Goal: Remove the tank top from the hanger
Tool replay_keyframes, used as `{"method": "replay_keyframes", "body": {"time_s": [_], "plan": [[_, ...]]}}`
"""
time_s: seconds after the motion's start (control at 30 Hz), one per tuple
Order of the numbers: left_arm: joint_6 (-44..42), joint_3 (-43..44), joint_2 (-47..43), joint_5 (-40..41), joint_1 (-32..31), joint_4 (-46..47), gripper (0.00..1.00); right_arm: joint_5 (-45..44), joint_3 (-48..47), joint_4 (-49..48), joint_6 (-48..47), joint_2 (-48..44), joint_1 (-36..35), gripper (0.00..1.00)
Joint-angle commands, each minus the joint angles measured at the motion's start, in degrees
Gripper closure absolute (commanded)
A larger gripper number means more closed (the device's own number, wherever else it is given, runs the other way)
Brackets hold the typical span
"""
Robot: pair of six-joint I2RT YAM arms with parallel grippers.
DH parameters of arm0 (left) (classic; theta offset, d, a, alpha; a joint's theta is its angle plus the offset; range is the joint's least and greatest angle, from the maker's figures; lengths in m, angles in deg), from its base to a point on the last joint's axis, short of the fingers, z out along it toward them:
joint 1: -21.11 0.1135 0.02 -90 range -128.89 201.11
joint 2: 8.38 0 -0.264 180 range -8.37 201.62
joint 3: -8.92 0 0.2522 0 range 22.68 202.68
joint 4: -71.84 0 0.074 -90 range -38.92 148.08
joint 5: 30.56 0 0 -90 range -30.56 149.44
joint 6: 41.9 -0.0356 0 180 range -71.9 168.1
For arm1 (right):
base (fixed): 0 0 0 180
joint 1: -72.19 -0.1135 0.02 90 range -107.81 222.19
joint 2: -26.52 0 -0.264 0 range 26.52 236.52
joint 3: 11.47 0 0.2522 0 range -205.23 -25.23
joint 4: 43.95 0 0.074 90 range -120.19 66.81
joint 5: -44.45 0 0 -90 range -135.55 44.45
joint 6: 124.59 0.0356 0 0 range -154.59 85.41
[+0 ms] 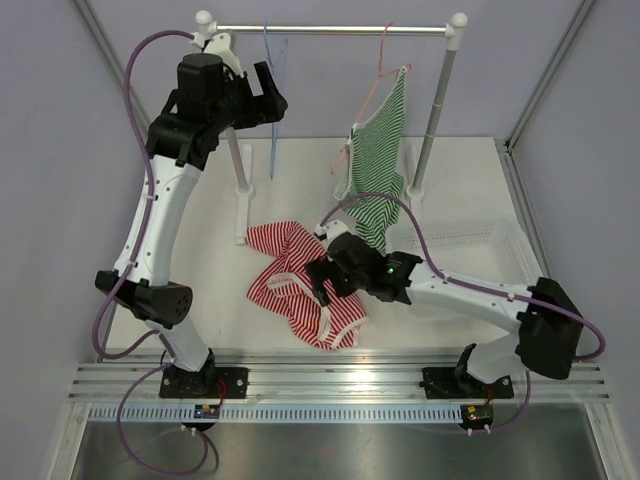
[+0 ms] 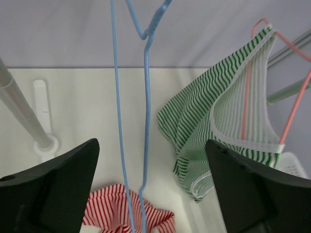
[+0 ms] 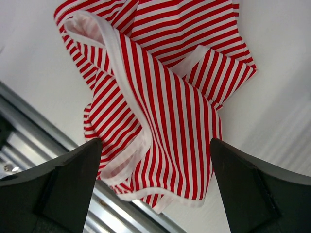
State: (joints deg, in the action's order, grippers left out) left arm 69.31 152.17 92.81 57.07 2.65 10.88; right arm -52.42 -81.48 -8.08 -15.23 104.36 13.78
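Observation:
The right gripper moves across and down onto the red top's middle next, because folds overlap there. That spot is below, to the left in the top view.
A red-and-white striped tank top lies crumpled on the white table, off any hanger; it fills the right wrist view. A bare blue hanger hangs on the rail and shows in the left wrist view. A green-striped tank top hangs on a pink hanger, also in the left wrist view. My left gripper is open next to the blue hanger, its jaws either side of it. My right gripper is open just above the red top.
The rack's two white posts stand on feet on the table. A white plastic basket sits at the right. Grey walls close in the back and sides. An aluminium rail runs along the near edge.

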Motion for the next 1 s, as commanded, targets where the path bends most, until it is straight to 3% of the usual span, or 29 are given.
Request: {"method": "replay_keyframes", "body": {"time_s": [0.0, 0.07, 0.3, 0.6, 0.67, 0.7, 0.73, 0.8, 0.83, 0.97], "plan": [[0.7, -2.9, -9.1, 1.0, 0.3, 0.4, 0.01, -5.3, -6.6, -3.7, -3.9, 7.0, -0.6, 0.01], [1.2, -6.8, -13.4, 4.1, 0.3, 0.2, 0.01, -6.7, -9.6, -4.5, -5.3, 11.9, -0.6, 0.0], [2.3, -35.1, -35.2, 12.5, 0.3, 4.0, 0.01, -6.0, -18.9, -5.3, -7.3, 26.7, -0.6, 0.01], [-0.4, -53.1, -56.4, 13.0, 0.3, 6.7, 0.01, -4.1, -23.1, -5.1, -7.6, 40.1, -0.6, 0.02], [-1.3, -57.6, -60.6, 14.1, 0.3, 8.1, 0.01, -4.3, -23.6, -4.9, -7.4, 42.7, -0.6, 0.13], [-1.6, -58.9, -61.6, 14.8, 0.3, 8.3, 0.01, -4.7, -23.8, -3.9, -7.3, 43.1, -0.6, 0.24], [-1.8, -60.0, -62.6, 15.7, 0.3, 8.4, 0.01, -5.0, -24.3, -3.2, -6.8, 43.2, -0.6, 0.57], [-2.5, -63.1, -64.4, 18.5, 0.3, 8.5, 0.01, -4.6, -23.6, -3.0, -6.8, 40.7, -0.6, 0.77], [-2.9, -63.9, -64.9, 19.6, 0.3, 8.6, 0.01, -4.8, -22.9, -2.6, -6.8, 39.4, -0.6, 1.0], [-4.0, -68.4, -66.8, 23.8, 0.3, 8.5, 0.01, -4.8, -19.6, -0.3, -5.6, 26.7, -0.6, 1.0]]}}
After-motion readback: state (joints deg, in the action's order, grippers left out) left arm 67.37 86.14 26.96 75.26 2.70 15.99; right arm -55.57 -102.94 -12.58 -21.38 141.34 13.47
